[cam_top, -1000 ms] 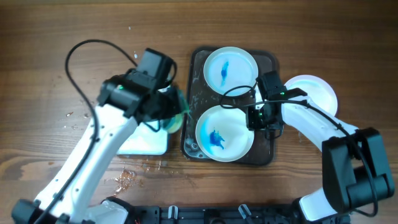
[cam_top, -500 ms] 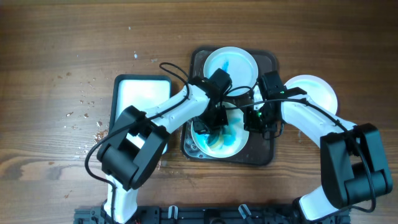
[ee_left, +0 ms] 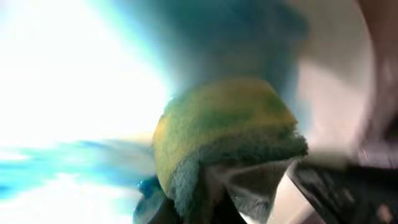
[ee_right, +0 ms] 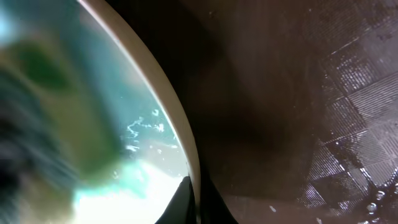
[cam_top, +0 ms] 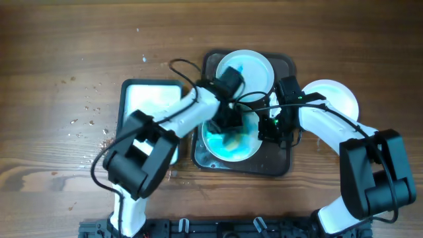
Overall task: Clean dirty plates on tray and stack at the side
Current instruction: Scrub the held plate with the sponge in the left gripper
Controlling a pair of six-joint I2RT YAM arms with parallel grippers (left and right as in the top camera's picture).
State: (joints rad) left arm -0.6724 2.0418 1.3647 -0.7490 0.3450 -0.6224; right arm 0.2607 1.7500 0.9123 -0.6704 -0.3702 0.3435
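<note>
I will next lift my left gripper off the near plate, cross left in the overhead view to the black-rimmed tray of white suds and release the sponge (ee_left: 217, 134).
A dark tray (cam_top: 285, 160) holds two white plates. The near plate (cam_top: 228, 153) is smeared blue-green all over; the far plate (cam_top: 254, 66) has a blue stain. My left gripper (cam_top: 229, 127) is shut on a yellow-green sponge (ee_left: 217, 134) and presses it on the near plate. My right gripper (cam_top: 272, 125) is shut on the near plate's right rim (ee_right: 177, 134). A clean white plate (cam_top: 340, 96) lies on the table right of the tray.
A white rectangular dish (cam_top: 142, 99) with a dark rim sits left of the tray. Water drops and crumbs (cam_top: 86, 116) are scattered on the wooden table at the left. The tray floor (ee_right: 298, 112) is wet.
My left arm swung from the white dish over to the near plate with the sponge. The blue stain has been spread into a blue-green film. My right gripper has stayed on the rim.
</note>
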